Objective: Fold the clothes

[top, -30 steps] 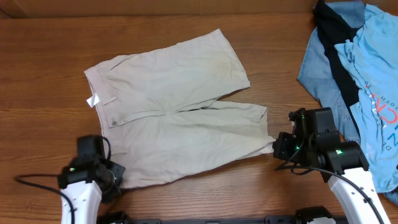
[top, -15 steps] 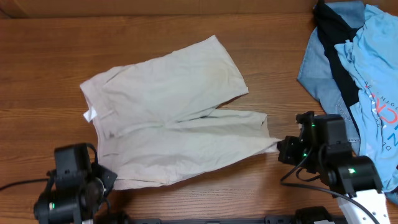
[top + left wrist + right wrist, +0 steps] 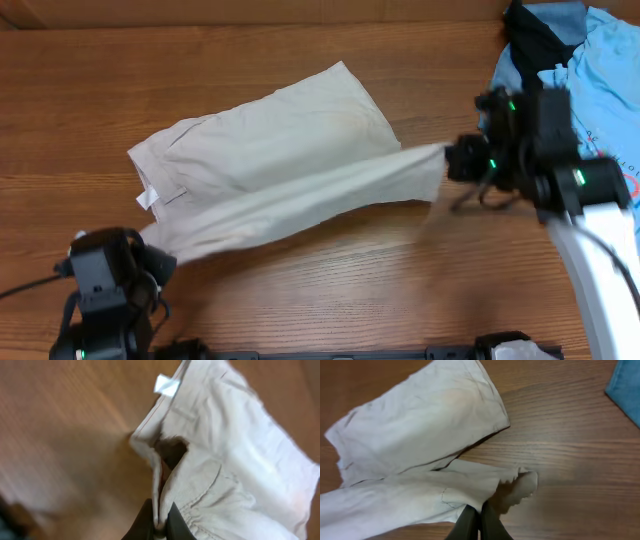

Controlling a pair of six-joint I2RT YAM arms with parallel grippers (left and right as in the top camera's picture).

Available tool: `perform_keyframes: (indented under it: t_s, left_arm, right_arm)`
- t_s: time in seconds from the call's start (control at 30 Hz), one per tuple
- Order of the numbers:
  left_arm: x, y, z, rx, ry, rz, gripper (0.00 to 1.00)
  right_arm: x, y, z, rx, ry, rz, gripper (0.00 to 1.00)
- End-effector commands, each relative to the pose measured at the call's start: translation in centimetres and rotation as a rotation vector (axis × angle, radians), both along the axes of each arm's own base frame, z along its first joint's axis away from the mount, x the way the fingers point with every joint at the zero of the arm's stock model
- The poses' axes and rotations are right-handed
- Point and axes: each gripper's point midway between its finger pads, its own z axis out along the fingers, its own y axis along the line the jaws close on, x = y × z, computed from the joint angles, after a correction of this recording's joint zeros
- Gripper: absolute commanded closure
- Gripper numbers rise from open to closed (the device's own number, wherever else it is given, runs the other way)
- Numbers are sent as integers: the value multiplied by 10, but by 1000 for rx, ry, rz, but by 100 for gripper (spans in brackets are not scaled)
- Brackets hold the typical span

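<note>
The far waistband end (image 3: 143, 157) lies outward of my left gripper. My left gripper should move outward next, past the white label, and release the waistband corner over that end.
The beige shorts (image 3: 270, 130) lie on the wooden table with the far leg flat and the near leg lifted into a taut band. My left gripper (image 3: 150, 262) is shut on the waistband corner (image 3: 165, 510) at the lower left. The small white label (image 3: 147, 198) shows by the waistband, also in the left wrist view (image 3: 166, 385). My right gripper (image 3: 450, 158) is shut on the hem of the near leg (image 3: 480, 497) and holds it raised at the right, above the table.
A pile of blue and black clothes (image 3: 570, 90) lies at the right edge, just behind my right arm; a blue corner of it shows in the right wrist view (image 3: 626, 390). Bare wooden table (image 3: 330, 290) lies in front of the shorts.
Both grippers rose with the near leg of the shorts. The right gripper moved up and away from the front edge, stretching the leg into a band over the far leg.
</note>
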Motion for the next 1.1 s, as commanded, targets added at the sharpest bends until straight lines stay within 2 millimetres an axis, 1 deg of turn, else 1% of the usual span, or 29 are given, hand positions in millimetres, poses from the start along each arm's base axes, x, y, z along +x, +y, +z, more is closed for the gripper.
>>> perform_keyframes:
  t_s: [0.0,0.07,0.2,0.23,0.33,0.4,0.5,0.57,0.7,0.77,0.93,1.07]
  left_arm:
    - [18,29,12,107,-18,98,96]
    - [32,34,11,114,-21,102,96]
    - [59,43,-2,124,9,114,96]
    - [75,50,-9,137,19,124,96]
    - [98,57,-16,146,6,129,96]
    - [112,63,-21,159,-7,139,96]
    - [131,68,-23,167,-41,148,96]
    - [138,72,-26,177,-48,158,96]
    - [145,80,-31,196,-51,197,96]
    - [150,82,-33,204,-56,202,95]
    - [158,91,-34,239,-72,231,95]
    - [171,95,-37,246,-100,237,95]
  right_arm:
    - [40,-3,1,-62,-25,19,96]
    - [58,-1,-2,-61,-28,20,96]
    - [93,5,-7,-54,-83,30,96]
    - [109,8,-7,-49,-128,30,96]
    - [131,12,-4,-35,-198,32,96]
    - [143,19,-1,-18,-241,54,96]
    - [159,32,-3,-3,-289,78,96]
    - [167,42,-10,0,-299,95,96]
    - [180,64,-28,5,-311,134,96]
    - [187,72,-32,4,-330,145,96]
    - [208,76,-36,-23,-399,117,96]
    - [220,78,-35,-23,-441,99,96]
